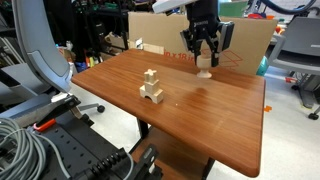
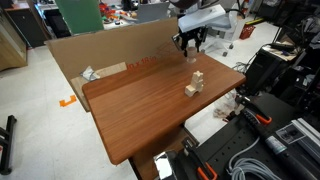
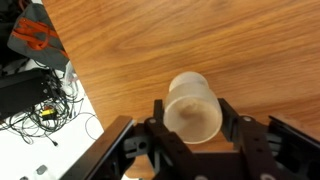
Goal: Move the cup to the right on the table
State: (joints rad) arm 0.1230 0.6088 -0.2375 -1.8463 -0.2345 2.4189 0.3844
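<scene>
The tabletop beside the wooden blocks is bare and open, so I will move my gripper away from the cardboard box, low over that clear wood, to let go of the cup (image 1: 204, 71).
The small light tan cup (image 3: 194, 108) sits between my gripper's (image 3: 190, 118) two black fingers in the wrist view, and both fingers press on its sides. In an exterior view the cup (image 1: 204, 71) hangs at the fingertips of the gripper (image 1: 203, 60), at or just above the far part of the reddish-brown table (image 1: 210, 120). In the exterior view from the opposite side, the gripper (image 2: 190, 47) is over the table's (image 2: 140, 110) far edge, next to the cardboard box. The cup can be made out there too, between the gripper's fingers.
A small tower of pale wooden blocks (image 1: 151, 87) stands near the table's middle and also shows in an exterior view (image 2: 194, 84). A big brown cardboard box (image 1: 250, 40) stands behind the table, seen too in an exterior view (image 2: 110, 50). Cables and equipment (image 3: 30, 90) lie beyond the table edge.
</scene>
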